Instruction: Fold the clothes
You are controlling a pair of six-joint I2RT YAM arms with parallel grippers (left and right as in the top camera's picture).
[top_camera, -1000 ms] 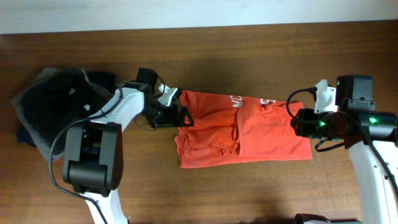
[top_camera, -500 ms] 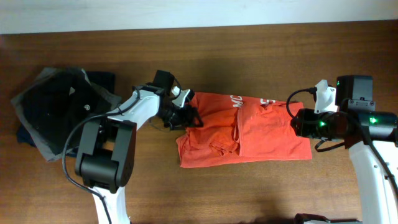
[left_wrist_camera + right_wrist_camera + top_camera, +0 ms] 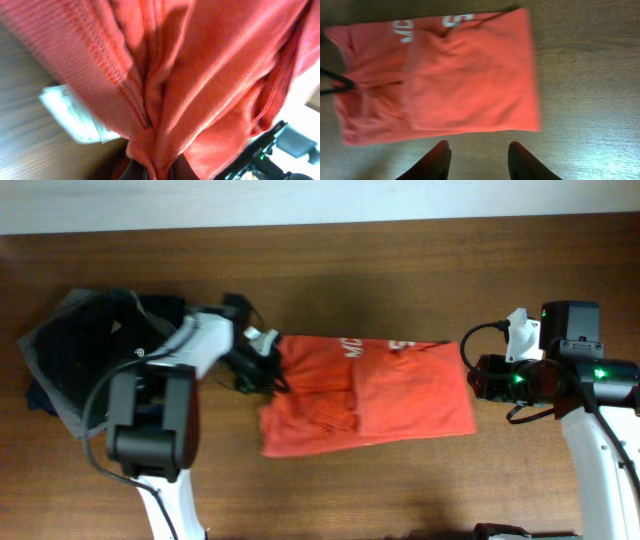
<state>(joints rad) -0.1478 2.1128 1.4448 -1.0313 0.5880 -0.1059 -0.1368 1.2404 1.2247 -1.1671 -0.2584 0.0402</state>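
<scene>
I should carry the still-spread end onto the shirt's flat folded panel, right of my left gripper in the overhead view, and release.
The red-orange shirt lies partly folded across the middle of the table, white lettering along its far edge. My left gripper is at its left edge, shut on a bunched fold of the fabric. The left wrist view shows that fold pinched between the fingers, with the white neck label beside it. My right gripper hovers just off the shirt's right edge, open and holding nothing. From the right wrist, the shirt lies beyond the parted fingers of that gripper.
A pile of dark folded garments sits at the left end of the table, behind the left arm. Bare wood runs along the near side. The table's back edge meets a pale wall.
My left gripper has closed on the shirt's left edge and drawn back to the left. The whole shirt has slid left with it, away from the right gripper, which stayed put.
</scene>
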